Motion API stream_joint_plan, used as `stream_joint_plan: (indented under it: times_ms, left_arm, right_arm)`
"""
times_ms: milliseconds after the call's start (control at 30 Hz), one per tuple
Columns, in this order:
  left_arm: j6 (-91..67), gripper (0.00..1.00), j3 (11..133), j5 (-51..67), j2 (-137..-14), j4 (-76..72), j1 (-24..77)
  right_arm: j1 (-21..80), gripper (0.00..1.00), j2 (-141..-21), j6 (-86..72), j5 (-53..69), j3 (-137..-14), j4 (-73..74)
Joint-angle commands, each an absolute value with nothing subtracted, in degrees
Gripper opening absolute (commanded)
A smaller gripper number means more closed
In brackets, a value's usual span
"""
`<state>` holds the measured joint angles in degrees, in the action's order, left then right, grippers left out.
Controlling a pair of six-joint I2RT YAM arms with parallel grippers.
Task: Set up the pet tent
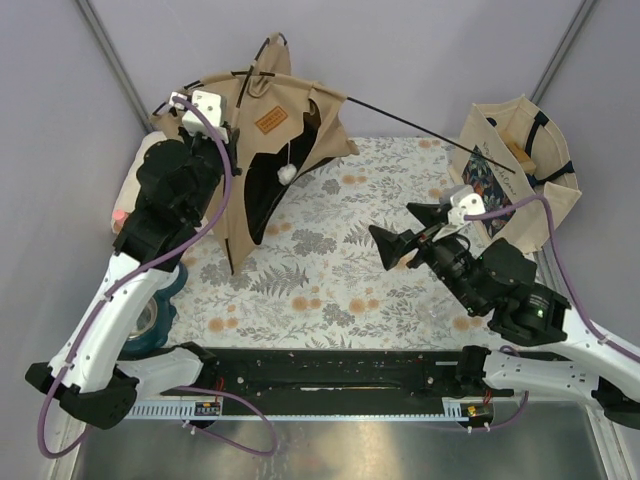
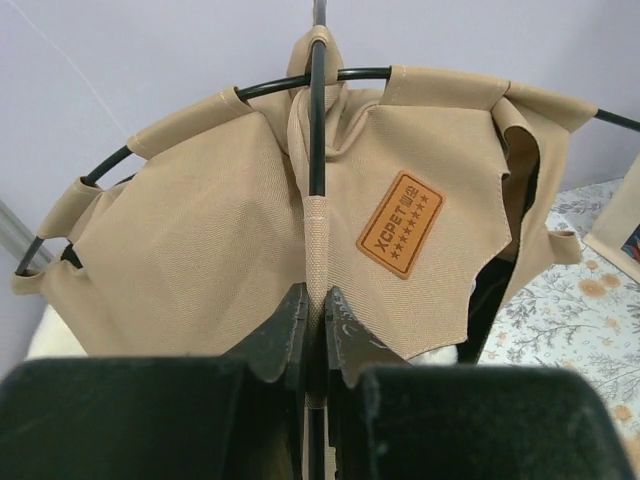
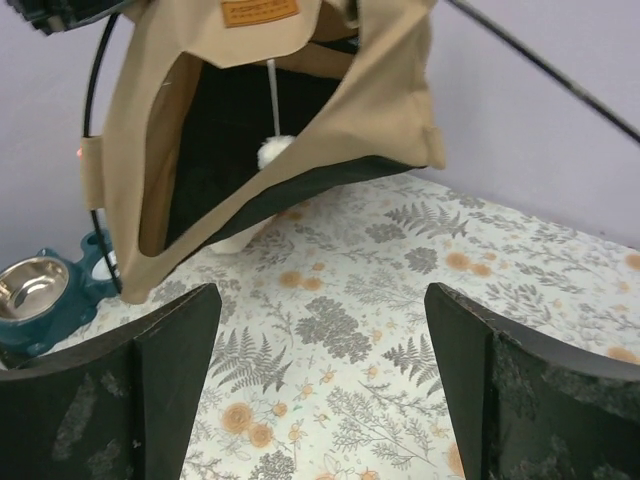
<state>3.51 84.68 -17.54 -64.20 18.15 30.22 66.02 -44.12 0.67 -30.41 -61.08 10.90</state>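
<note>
The left gripper needs to swing the sleeve it holds toward the white cushion (image 1: 134,186) (image 2: 52,336) next and bring the tent round before it lets go, because the loose pole is beyond the right gripper.
The tan pet tent (image 1: 262,128) stands half raised at the back left, its dark arched doorway facing the mat. Its brown label (image 2: 400,222) and white pom-pom (image 3: 272,150) show. My left gripper (image 2: 315,305) is shut on the tan sleeve around an upright black pole (image 2: 317,130) at the tent's side. One long pole (image 1: 420,125) sticks out free to the right. My right gripper (image 1: 402,229) hovers open over the floral mat (image 3: 350,320), right of the tent, with nothing between its fingers.
A beige tote bag (image 1: 520,165) with a dark floral print stands at the back right, near the loose pole's tip. A teal pet bowl (image 1: 150,315) sits at the left edge. A white cushion (image 1: 142,160) lies behind my left arm. Purple walls close the back.
</note>
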Motion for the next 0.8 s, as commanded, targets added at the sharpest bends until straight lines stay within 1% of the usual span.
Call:
stream_joint_plan:
  times_ms: [0,233,367,467,533,633,767]
  left_arm:
    - [10.0,0.0,88.5,-10.0,-61.0,12.7,28.6]
    - [15.3,0.0,87.9,-0.4,-61.7,12.8,25.1]
    - [16.4,0.0,88.3,8.4,-64.0,13.4,21.0]
    - [17.1,0.0,89.4,14.0,-65.8,14.5,17.2]
    - [18.4,0.0,88.2,22.4,-66.3,14.0,13.1]
    - [16.4,0.0,85.9,26.8,-65.7,10.5,7.8]
    - [10.3,0.0,86.0,37.1,-66.4,9.2,-1.9]
  right_arm:
    - [66.4,0.93,-41.8,2.1,-36.2,-65.3,15.0]
    - [66.4,0.94,-36.3,0.4,-35.2,-67.7,20.9]
    - [66.4,0.95,-34.1,0.4,-35.3,-68.5,25.3]
    - [66.4,0.97,-36.3,-2.5,-37.7,-70.0,31.2]
    - [66.4,0.98,-38.7,-3.5,-38.1,-70.7,34.6]
    - [66.4,0.98,-42.2,-5.3,-38.8,-71.5,37.8]
    - [66.3,0.99,-45.9,-5.1,-38.4,-71.4,39.8]
